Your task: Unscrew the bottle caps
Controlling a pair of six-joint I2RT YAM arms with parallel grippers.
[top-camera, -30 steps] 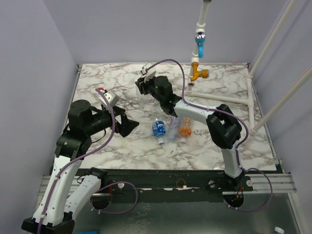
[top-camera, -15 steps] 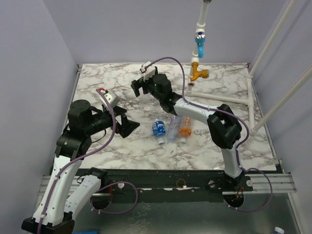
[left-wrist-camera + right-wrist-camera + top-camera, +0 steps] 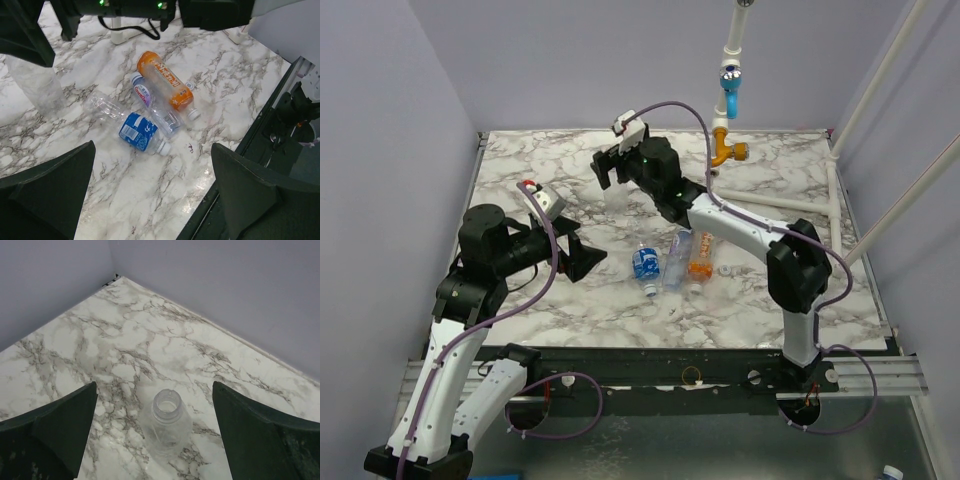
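Note:
Because the blue-labelled clear bottle still wears its white cap, I need to bring my right gripper back from the uncapped bottle and lower it around the blue label (image 3: 646, 264).
An uncapped clear bottle (image 3: 167, 427) stands upright at the back left of the marble table (image 3: 520, 160), also seen in the left wrist view (image 3: 35, 82). My right gripper (image 3: 154, 385) (image 3: 610, 168) hovers open above it, apart from it. Three capped bottles lie side by side mid-table: blue-labelled (image 3: 644, 264) (image 3: 137, 132), slim (image 3: 674, 260) (image 3: 150, 100) and orange (image 3: 699, 257) (image 3: 165, 82). White bottle caps (image 3: 162, 148) (image 3: 193, 114) sit on the blue and orange ones. A small loose white cap (image 3: 724, 269) lies right of the orange bottle. My left gripper (image 3: 585, 258) (image 3: 152, 150) is open and empty, left of the lying bottles.
A white pipe (image 3: 733, 40) with a blue fitting (image 3: 729, 95) and an orange fitting (image 3: 728, 150) stands at the back right. More white pipes (image 3: 835, 215) run along the right side. Purple walls close the back and sides. A black rail (image 3: 670, 365) runs along the near edge.
My right gripper has opened, let go of the clear bottle and risen above it, shifting slightly back. The left arm and the lying bottles have not moved.

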